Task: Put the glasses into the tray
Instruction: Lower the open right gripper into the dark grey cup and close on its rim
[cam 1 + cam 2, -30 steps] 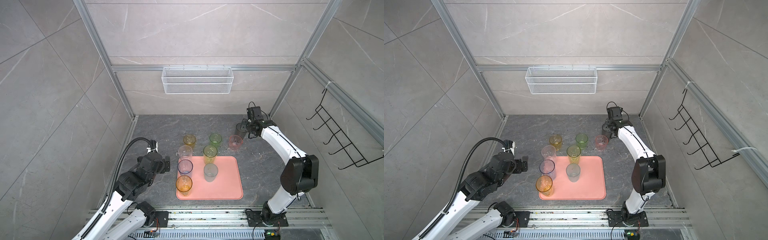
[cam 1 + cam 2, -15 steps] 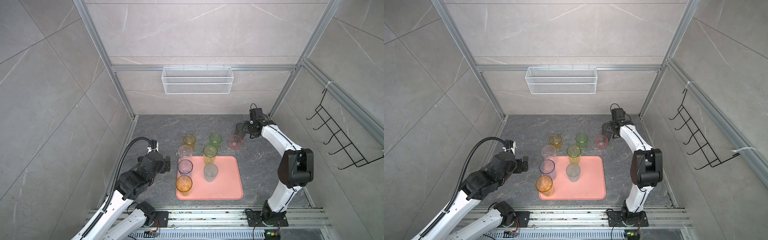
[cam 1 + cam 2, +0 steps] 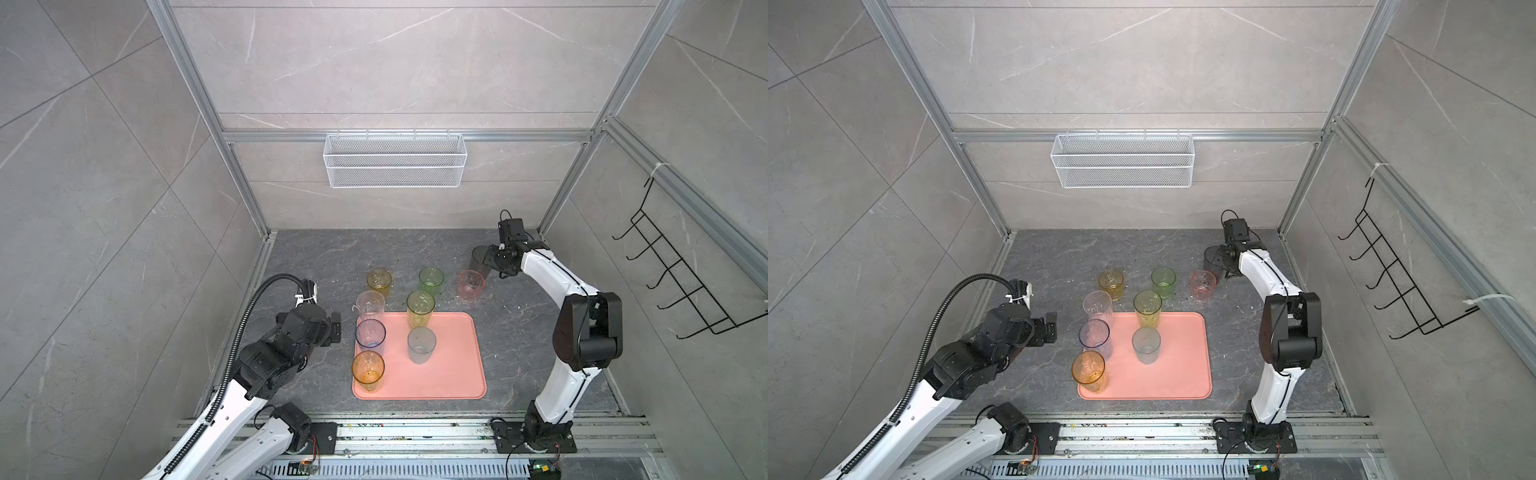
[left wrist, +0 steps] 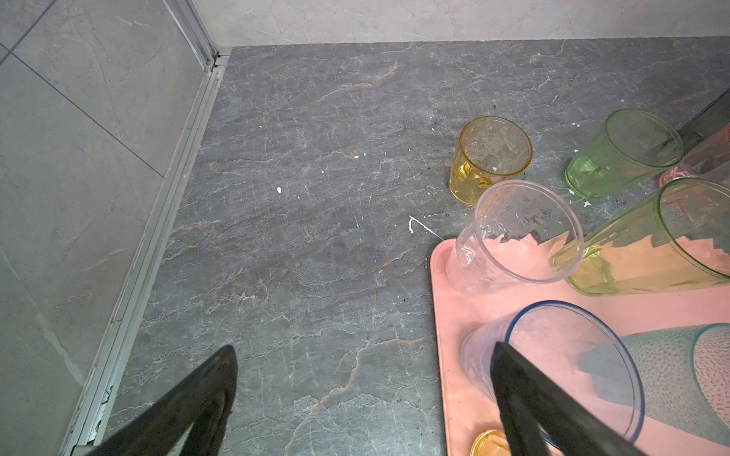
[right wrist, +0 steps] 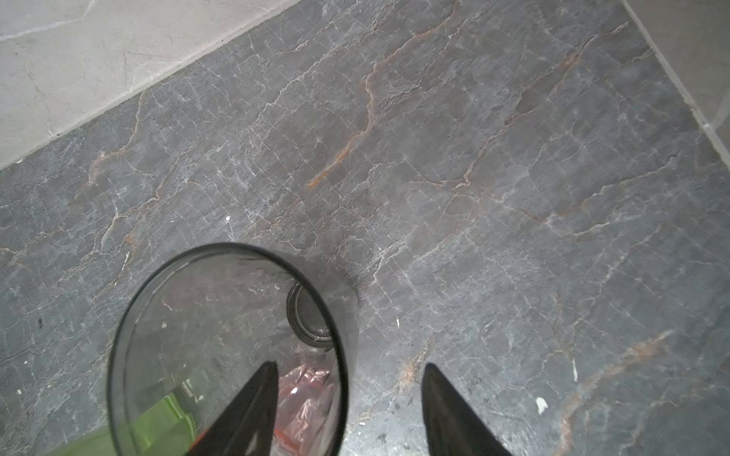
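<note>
My right gripper will stay almost where it is next and close its open fingers on the side of the smoky black glass's rim (image 5: 345, 387), which is already between them.
The salmon-pink tray (image 3: 453, 374) holds several glasses: a tall amber one (image 3: 368, 370), a blue-rimmed one (image 3: 370, 332), a clear one (image 3: 370, 305), a tall green one (image 3: 420, 307) and a teal-grey one (image 3: 422, 345). Beyond its far edge, on the floor, stand a short amber glass (image 3: 379, 280), a short green glass (image 3: 431, 279) and a pink glass (image 3: 471, 284). A smoky black glass (image 5: 221, 335) stands at the back right. My right gripper (image 5: 349, 367) is open astride its wall, one finger inside, neither touching. My left gripper (image 4: 364, 347) hangs open and empty beside the blue-rimmed glass (image 4: 553, 355).
A white wire-mesh basket (image 3: 395, 166) hangs on the back wall and a black hook rack (image 3: 673, 282) on the right wall. Metal frame rails run along the floor's left edge (image 4: 158, 244). The back wall lies close behind the smoky glass.
My right arm has swung its elbow round while the gripper stayed at the smoky glass, its jaws narrowing a little. The left arm has hardly moved.
</note>
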